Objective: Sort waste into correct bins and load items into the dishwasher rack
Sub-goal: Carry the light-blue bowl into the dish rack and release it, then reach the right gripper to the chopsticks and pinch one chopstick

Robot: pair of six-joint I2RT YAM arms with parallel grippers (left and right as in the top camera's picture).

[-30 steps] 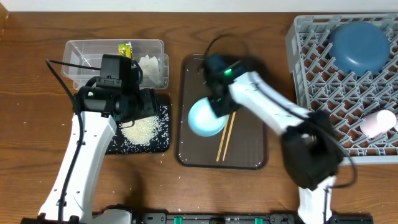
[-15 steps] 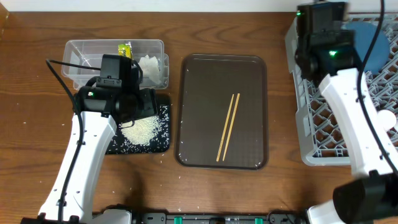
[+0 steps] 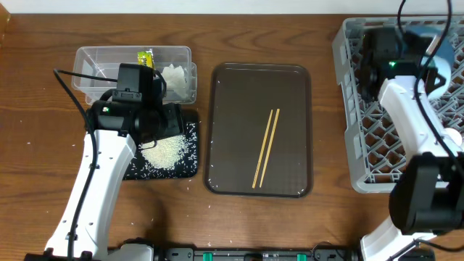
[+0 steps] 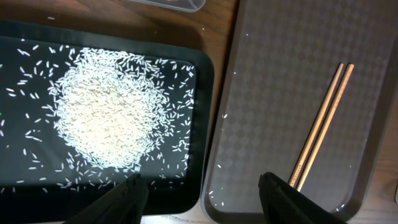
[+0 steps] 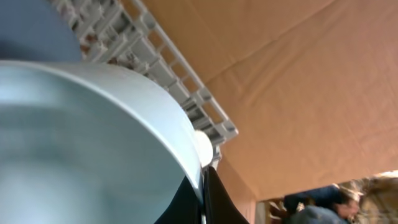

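The plate occupies the far end of the rack [image 3: 362, 109], so my right gripper will lower the bowl to the left in the overhead view next.
My right gripper [image 5: 203, 186] is shut on the rim of the pale blue bowl [image 5: 81, 143] and holds it over the grey dishwasher rack [image 3: 362, 109], next to the blue plate [image 3: 433, 32]. The bowl's edge shows overhead [image 3: 437, 78]. A pink cup [image 3: 454, 138] lies in the rack at the right. Two wooden chopsticks [image 3: 264, 147] lie on the brown tray [image 3: 232, 87]. My left gripper [image 4: 205, 199] is open and empty above the black tray [image 3: 190, 168], which holds rice [image 3: 165, 150]. The clear tub [image 3: 98, 58] holds the wrapper [image 3: 146, 58] and tissue [image 3: 177, 75]. The green cup is out of view.
A few rice grains lie on the brown tray's near left corner [image 4: 221, 193]. The left arm's body [image 3: 134, 94] stands between the tub and the black tray. Bare wooden table [image 3: 36, 145] lies to the left.
My right arm lifted the pale blue bowl off the brown tray and carried it right to the dishwasher rack. The chopsticks now lie uncovered. The left arm has not moved.
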